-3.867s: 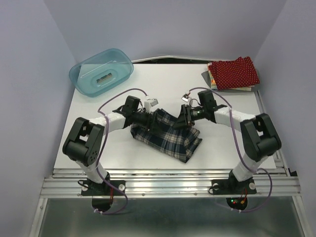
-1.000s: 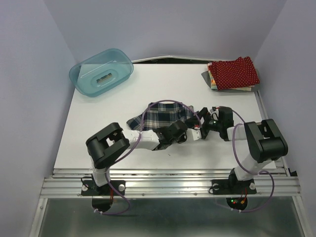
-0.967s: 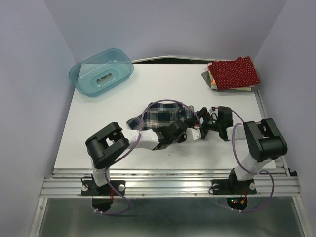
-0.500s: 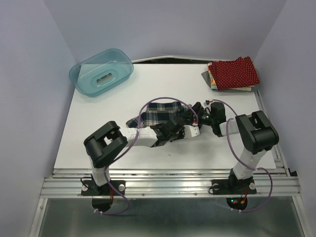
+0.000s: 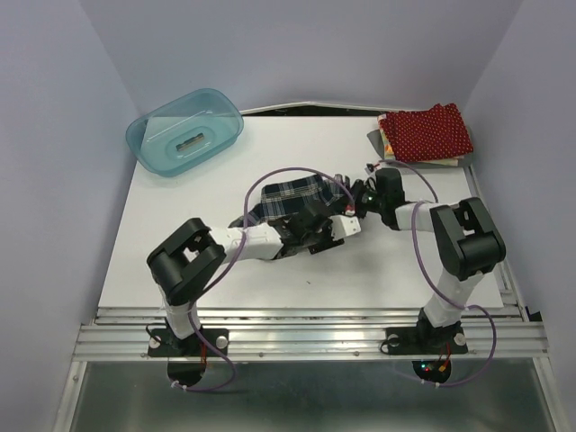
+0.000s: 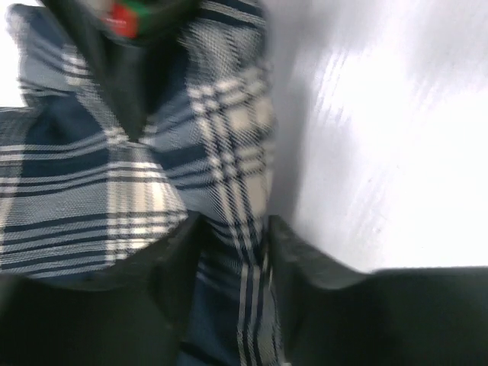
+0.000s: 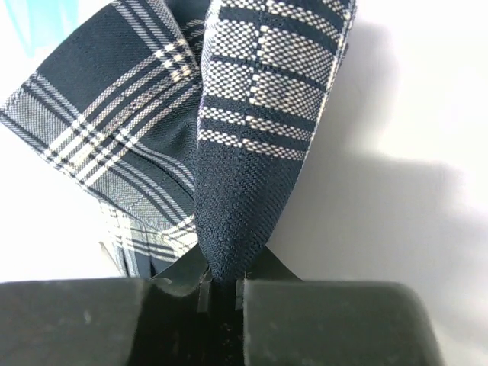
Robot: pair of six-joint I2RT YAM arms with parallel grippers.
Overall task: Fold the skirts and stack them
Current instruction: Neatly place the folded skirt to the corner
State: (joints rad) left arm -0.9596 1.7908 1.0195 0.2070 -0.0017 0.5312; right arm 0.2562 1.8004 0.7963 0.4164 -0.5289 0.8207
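Next, my right gripper rises, carries the plaid skirt [image 5: 290, 200] outward, lowers it and releases it where folded pieces are stacked, over the red dotted skirt's wall-side edge [image 5: 463, 131].
The navy-green-white plaid skirt [image 5: 290, 200] lies bunched at the middle of the white table. My left gripper [image 5: 317, 216] is partly open at its near right edge; the left wrist view shows plaid cloth [image 6: 152, 175] running between the fingers [image 6: 305, 267]. My right gripper [image 5: 358, 203] is shut on a dark corner of the same skirt [image 7: 252, 137], with the cloth pinched at the jaws. The dark red dotted skirt [image 5: 427, 132] lies folded at the far right corner, on top of a folded piece [image 5: 385, 142] showing orange and cream at its edge.
A translucent teal bin [image 5: 184, 131] stands at the far left of the table [image 5: 175, 217]. Purple cables [image 5: 297, 175] arc over the skirt. Walls close in on both sides.
Both grippers have carried the plaid skirt's near edge away from the table's front, folding it over. The right gripper has moved right and back; the skirt is now a smaller bundle.
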